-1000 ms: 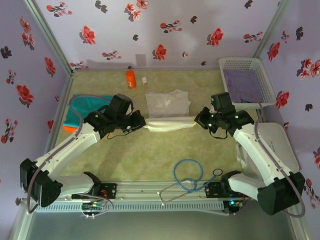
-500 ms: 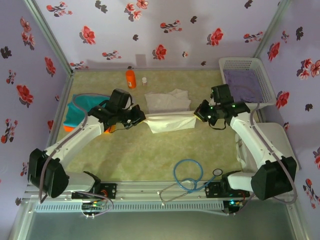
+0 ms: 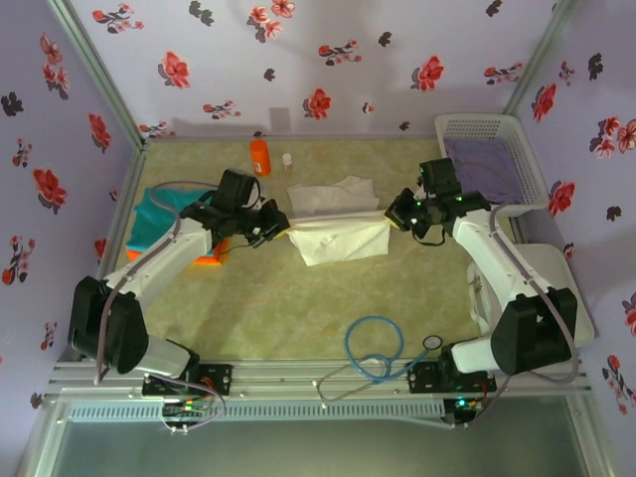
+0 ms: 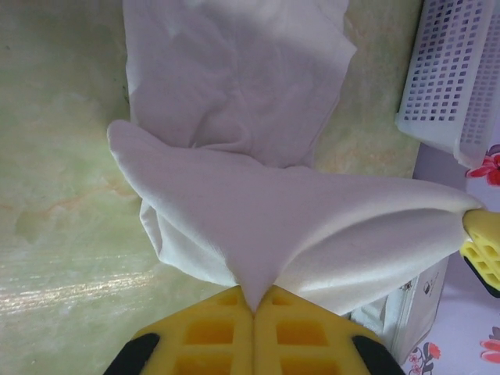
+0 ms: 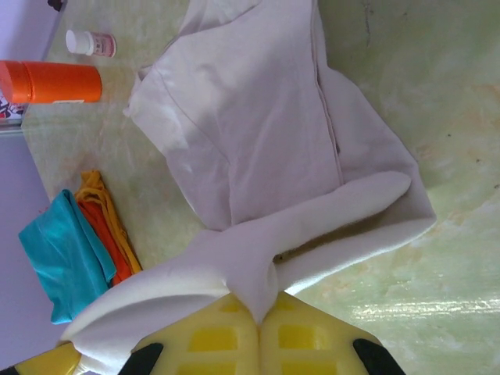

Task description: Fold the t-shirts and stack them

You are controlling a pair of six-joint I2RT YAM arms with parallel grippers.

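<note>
Next, my left gripper will carry the held corner outward over the still-flat part of the white t-shirt (image 4: pixel 230 74) and release it, doubling the cloth.
The white t-shirt (image 3: pixel 336 221) lies wrinkled at the middle of the table, its near edge lifted and stretched between both grippers. My left gripper (image 3: pixel 281 225) is shut on the shirt's left corner (image 4: pixel 254 293). On the right, my right gripper (image 3: pixel 391 220) is shut on the other corner (image 5: pixel 258 301). The lifted cloth folds over toward the part still lying flat (image 4: pixel 234 70). At the table's left, the folded teal t-shirt (image 3: pixel 159 214) rests on the folded orange t-shirt (image 3: pixel 207 260); both show in the right wrist view, teal (image 5: pixel 66 254) and orange (image 5: pixel 109 230).
An orange bottle (image 3: pixel 259 156) and a small white vial (image 3: pixel 287 160) stand at the back. A white basket (image 3: pixel 489 159) holding purple cloth sits at the back right. A blue stethoscope (image 3: pixel 374 348) lies near the front edge.
Both grippers have carried the white shirt's near edge farther back, toward the far wall. The lifted fold now overlaps more of the flat part.
</note>
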